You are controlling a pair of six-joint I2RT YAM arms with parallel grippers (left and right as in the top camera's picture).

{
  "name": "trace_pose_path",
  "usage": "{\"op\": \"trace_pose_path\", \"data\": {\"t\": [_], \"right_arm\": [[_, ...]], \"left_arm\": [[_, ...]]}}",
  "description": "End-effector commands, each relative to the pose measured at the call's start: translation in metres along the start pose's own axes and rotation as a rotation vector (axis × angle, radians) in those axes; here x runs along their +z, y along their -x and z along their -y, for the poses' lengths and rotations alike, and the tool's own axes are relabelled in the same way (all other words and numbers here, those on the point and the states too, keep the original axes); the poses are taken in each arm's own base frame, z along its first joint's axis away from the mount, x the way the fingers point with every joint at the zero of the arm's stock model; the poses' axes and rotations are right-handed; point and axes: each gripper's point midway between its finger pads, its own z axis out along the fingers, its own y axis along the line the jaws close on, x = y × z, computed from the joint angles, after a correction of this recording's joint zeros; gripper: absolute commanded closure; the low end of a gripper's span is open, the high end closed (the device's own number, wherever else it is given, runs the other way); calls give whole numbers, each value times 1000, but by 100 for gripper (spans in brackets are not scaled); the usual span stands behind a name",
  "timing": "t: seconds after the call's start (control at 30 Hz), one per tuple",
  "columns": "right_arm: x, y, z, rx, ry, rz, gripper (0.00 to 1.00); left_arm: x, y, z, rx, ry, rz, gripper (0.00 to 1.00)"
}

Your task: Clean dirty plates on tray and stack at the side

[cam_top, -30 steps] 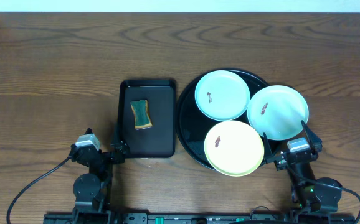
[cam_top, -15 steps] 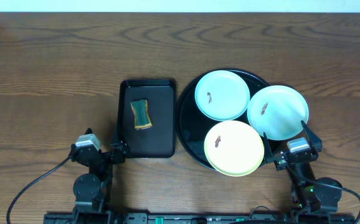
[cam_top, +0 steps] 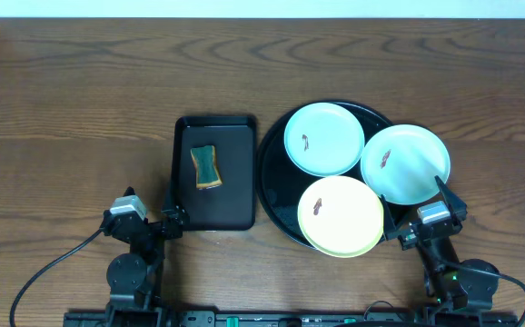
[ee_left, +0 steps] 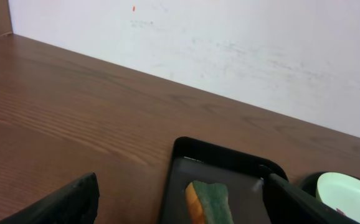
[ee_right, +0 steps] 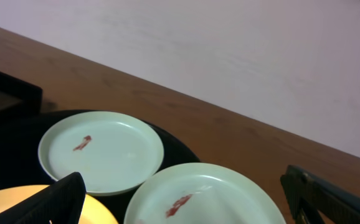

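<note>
Next, my right gripper rises outward, tilts down and lowers onto the back mint plate's rim (cam_top: 362, 138) (ee_right: 161, 152) beside the overhanging plate, where bare tray leaves finger room.
Three smeared plates sit on the round black tray (cam_top: 273, 186). One mint plate (cam_top: 324, 138) is at its back. A second mint plate (cam_top: 406, 163) overhangs the right rim. The yellow plate (cam_top: 341, 216) is at the front. My right gripper (cam_top: 423, 218) is open and empty near the table's front edge, just in front of the right mint plate (ee_right: 205, 199); the back mint plate (ee_right: 102, 152) shows too. My left gripper (cam_top: 144, 216) is open and empty at the front left, beside the rectangular tray.
A small rectangular black tray (cam_top: 237, 195) left of the round tray holds a green and orange sponge (cam_top: 206, 167), also in the left wrist view (ee_left: 208, 202). Bare wooden table lies to the left and behind. A white wall stands at the far edge.
The right gripper has shifted very slightly to the left. The plates and the left arm have not moved.
</note>
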Motion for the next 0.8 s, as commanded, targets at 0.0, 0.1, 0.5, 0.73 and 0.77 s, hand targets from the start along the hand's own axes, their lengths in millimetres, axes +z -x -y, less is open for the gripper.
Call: {"op": "trace_pose_path", "data": {"t": [0.0,0.1,0.5,0.73,0.77], "right_arm": [[0,2,-8,68,45,10,1],[-2,13,-5,122,33,29,1],[-5,117,23,240,39,-30,1],[40,129,40,402,124,-453,1],[44,128,41,429,136,-530,1]], "left_arm": [[1,-13,-3,24,6,-43,15],[-4,1,16,20,-85,-29,15],[-39,122,55,37,-125,-39,15],[-31,146,83,103,-132,-443,15],[-31,145,82,101,-114,-521,15]]}}
